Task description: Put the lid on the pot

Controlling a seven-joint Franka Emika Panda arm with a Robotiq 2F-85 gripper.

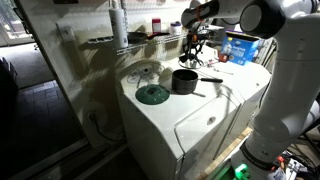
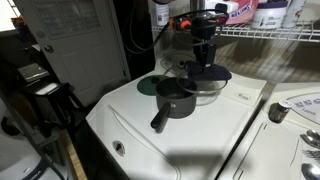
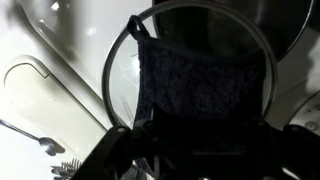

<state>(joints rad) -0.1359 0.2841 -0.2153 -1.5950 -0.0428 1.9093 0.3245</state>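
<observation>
The pot is below my gripper, toward the front edge. My gripper will go back and down and let go of the glass cover (image 3: 118, 70) on the pot's open rim (image 3: 240, 14).
The dark green lid (image 1: 152, 94) lies flat on the white machine top, beside the pot; in an exterior view (image 2: 148, 85) it is partly hidden behind the pot. The dark pot (image 1: 184, 81) stands upright and uncovered, its straight handle pointing toward the front edge (image 2: 175, 99). My gripper (image 2: 205, 58) is behind the pot, apart from the lid, holding a dark blue knitted cloth (image 3: 195, 75) over a clear glass round cover (image 3: 118, 70). Its fingers are dark in the wrist view.
A white round dial panel (image 1: 143, 71) sits behind the green lid. A wire shelf with bottles (image 1: 150, 30) runs along the back. A second white machine with a dial (image 2: 277, 112) stands alongside. The machine top's front edge (image 2: 130, 140) drops off.
</observation>
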